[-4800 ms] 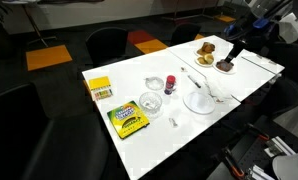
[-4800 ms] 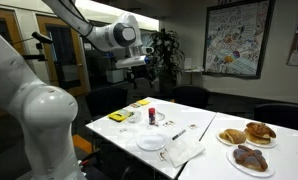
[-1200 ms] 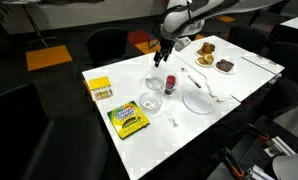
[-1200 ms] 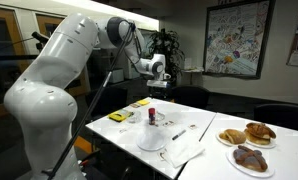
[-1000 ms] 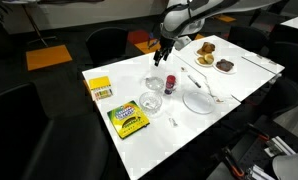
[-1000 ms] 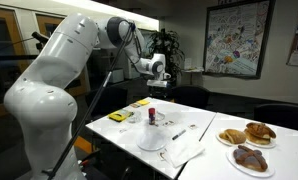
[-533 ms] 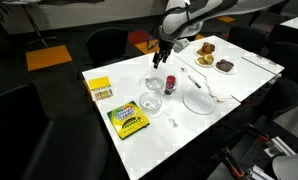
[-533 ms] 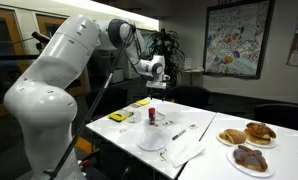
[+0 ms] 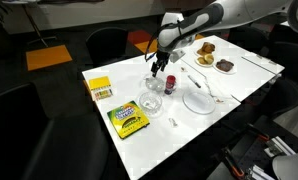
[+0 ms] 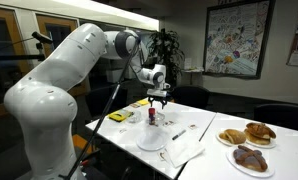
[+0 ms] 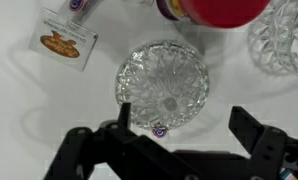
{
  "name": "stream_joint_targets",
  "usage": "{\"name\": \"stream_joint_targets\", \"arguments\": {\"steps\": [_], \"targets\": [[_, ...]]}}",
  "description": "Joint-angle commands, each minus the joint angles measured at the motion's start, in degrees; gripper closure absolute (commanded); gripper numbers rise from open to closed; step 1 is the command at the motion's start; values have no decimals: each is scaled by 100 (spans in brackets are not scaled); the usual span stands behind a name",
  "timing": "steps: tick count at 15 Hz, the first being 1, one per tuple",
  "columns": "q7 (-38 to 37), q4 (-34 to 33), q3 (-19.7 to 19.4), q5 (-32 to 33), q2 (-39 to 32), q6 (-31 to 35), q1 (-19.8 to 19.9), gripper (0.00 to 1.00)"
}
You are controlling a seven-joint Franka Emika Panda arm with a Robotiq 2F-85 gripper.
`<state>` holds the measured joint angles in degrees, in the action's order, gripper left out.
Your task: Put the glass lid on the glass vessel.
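The glass lid's small knob is below my gripper, between its spread fingers. I should lower my gripper around that knob next and close on it.
The glass lid is a small round cut-glass piece lying on the white table; in the wrist view it fills the middle. The glass vessel stands just in front of the lid, and its edge shows at the right of the wrist view. My gripper hangs open and empty just above the lid, apart from it. Its two black fingers are spread wide at the lid's near edge. The gripper also shows in an exterior view.
A small dark-red bottle stands right beside the lid. A white plate, a yellow-green crayon box, a yellow box and two plates of pastries share the table. A small packet lies near the lid.
The arm has come down and well across towards the lid; the gripper now hangs low over it, still open. Nothing on the table has moved.
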<state>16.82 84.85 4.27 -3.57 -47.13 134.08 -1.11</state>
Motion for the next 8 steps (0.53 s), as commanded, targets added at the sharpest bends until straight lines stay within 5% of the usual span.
{"name": "stream_joint_targets", "arguments": {"steps": [1,8], "targets": [[22,-432,111,97,-377,21,72,0],[-33,-966,138,118,-802,-290,24,0]]}}
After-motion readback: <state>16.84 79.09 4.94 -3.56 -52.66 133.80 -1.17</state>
